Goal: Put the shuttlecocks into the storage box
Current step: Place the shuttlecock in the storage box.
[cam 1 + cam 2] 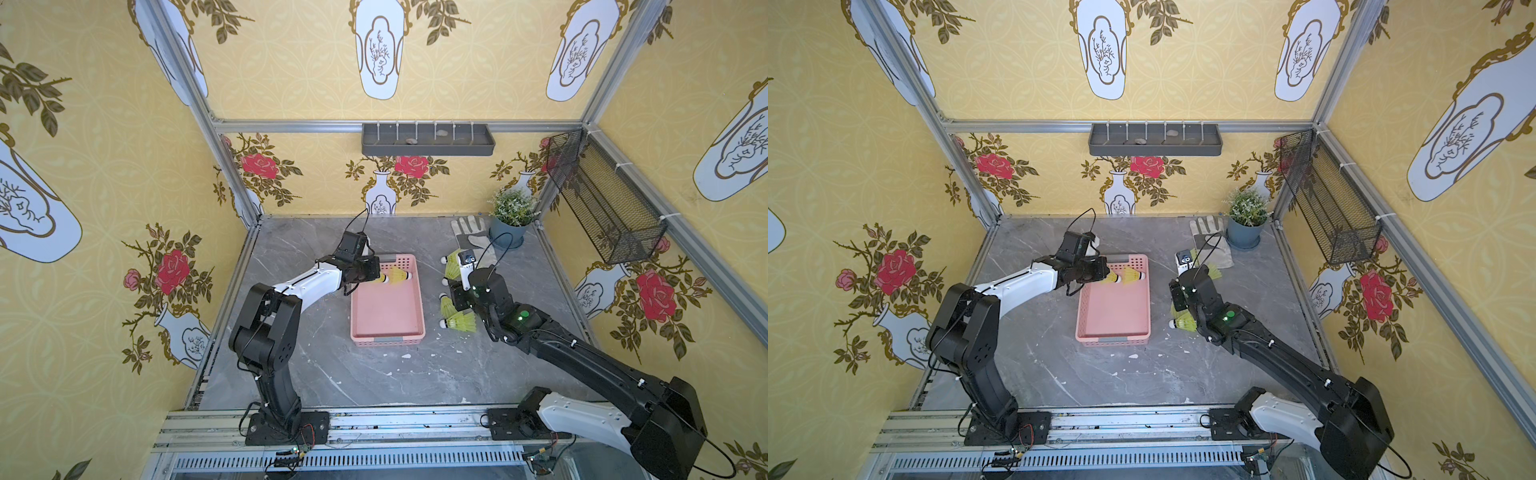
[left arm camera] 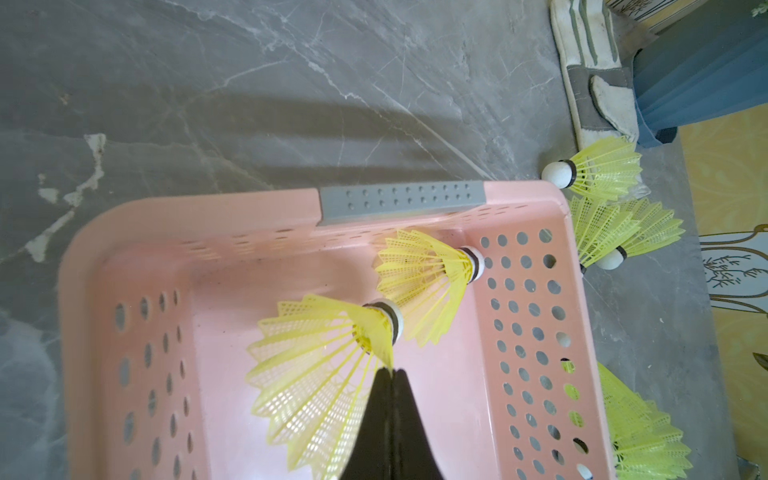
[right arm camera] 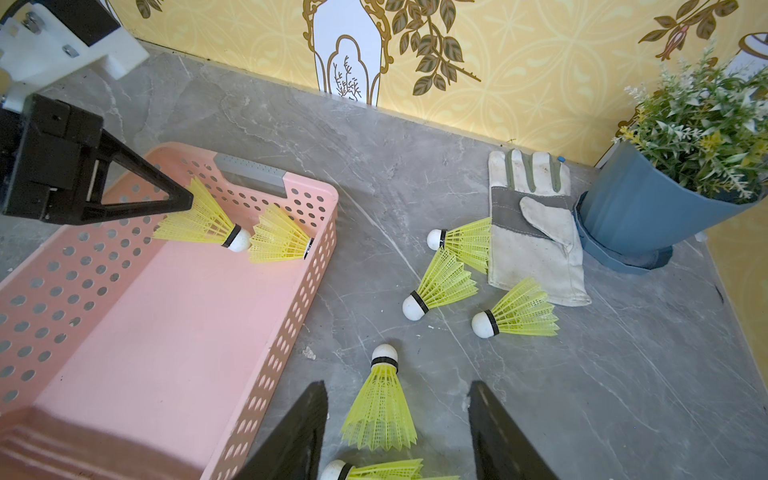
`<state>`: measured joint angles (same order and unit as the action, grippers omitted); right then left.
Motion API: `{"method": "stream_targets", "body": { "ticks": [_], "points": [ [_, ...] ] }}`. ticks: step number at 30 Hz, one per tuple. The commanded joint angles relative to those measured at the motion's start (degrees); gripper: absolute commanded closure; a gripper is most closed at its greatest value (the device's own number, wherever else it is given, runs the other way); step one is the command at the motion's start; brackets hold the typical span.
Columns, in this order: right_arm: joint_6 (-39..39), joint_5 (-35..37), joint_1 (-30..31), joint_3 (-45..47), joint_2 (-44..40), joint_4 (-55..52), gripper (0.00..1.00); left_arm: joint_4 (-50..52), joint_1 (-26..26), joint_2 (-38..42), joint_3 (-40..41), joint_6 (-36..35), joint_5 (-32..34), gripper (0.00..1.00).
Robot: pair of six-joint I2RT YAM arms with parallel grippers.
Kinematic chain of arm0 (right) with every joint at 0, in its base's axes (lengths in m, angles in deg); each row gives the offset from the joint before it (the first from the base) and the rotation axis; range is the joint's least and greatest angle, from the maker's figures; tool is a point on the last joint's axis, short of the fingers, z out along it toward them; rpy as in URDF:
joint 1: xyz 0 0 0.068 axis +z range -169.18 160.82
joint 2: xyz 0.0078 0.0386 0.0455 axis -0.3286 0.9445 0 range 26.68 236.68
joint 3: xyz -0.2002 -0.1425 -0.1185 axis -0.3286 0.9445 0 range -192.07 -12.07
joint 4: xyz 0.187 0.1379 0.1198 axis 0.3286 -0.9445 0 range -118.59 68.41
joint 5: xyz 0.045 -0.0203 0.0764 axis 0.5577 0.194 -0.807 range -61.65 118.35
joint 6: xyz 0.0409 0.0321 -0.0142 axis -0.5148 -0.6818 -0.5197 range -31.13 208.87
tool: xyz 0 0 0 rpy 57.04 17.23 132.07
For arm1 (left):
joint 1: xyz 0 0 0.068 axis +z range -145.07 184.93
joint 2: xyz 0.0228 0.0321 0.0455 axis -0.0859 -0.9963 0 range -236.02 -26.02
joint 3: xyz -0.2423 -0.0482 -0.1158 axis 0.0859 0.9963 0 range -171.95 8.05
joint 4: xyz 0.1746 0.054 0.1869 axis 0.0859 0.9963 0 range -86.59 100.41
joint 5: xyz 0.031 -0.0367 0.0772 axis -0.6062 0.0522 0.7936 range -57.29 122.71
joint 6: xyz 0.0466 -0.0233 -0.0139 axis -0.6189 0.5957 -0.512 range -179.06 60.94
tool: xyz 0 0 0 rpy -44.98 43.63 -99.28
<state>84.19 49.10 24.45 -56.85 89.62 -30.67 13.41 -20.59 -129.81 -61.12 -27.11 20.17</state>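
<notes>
The far end of the box's bottom is just below the left gripper, so the left gripper should next move down a little and release the edge of the shuttlecock's skirt beside the second shuttlecock.
The pink storage box (image 1: 386,316) (image 1: 1113,309) lies mid-table. My left gripper (image 2: 392,372) (image 3: 189,202) hangs over its far end, shut on the skirt edge of one shuttlecock (image 2: 316,365) (image 1: 380,278). That one's white tip touches the skirt of a second shuttlecock (image 2: 424,278) (image 3: 278,237) lying in the box against its wall. Several more shuttlecocks lie on the table to the right of the box (image 3: 442,282) (image 3: 519,311) (image 1: 461,322). My right gripper (image 3: 397,388) is open above one of them (image 3: 380,407), which shows between the fingers with room on both sides.
A white and grey work glove (image 3: 536,232) lies behind the loose shuttlecocks, one skirt touching it. A blue plant pot (image 3: 631,220) stands at the back right corner. A dark grey tray (image 1: 428,139) and a black mesh basket (image 1: 602,199) hang on the walls.
</notes>
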Motion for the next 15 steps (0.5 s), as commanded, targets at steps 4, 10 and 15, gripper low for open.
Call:
{"method": "stream_targets", "body": {
  "ticks": [4,10,15],
  "points": [
    [-0.76,-0.71,-0.02,-0.29,0.85,0.63,0.44,-1.90,0.03,-1.54,-0.94,-0.26,-2.05,1.00],
    [-0.67,-0.86,-0.03,-0.59,1.53,0.56,0.44,-2.01,0.03,-2.33,-1.16,-0.24,-1.97,1.00],
    [-0.32,-1.02,0.01,-1.01,2.35,0.52,0.44,-2.24,1.96,-3.19,-1.41,-0.24,-2.09,1.00]
  ]
}}
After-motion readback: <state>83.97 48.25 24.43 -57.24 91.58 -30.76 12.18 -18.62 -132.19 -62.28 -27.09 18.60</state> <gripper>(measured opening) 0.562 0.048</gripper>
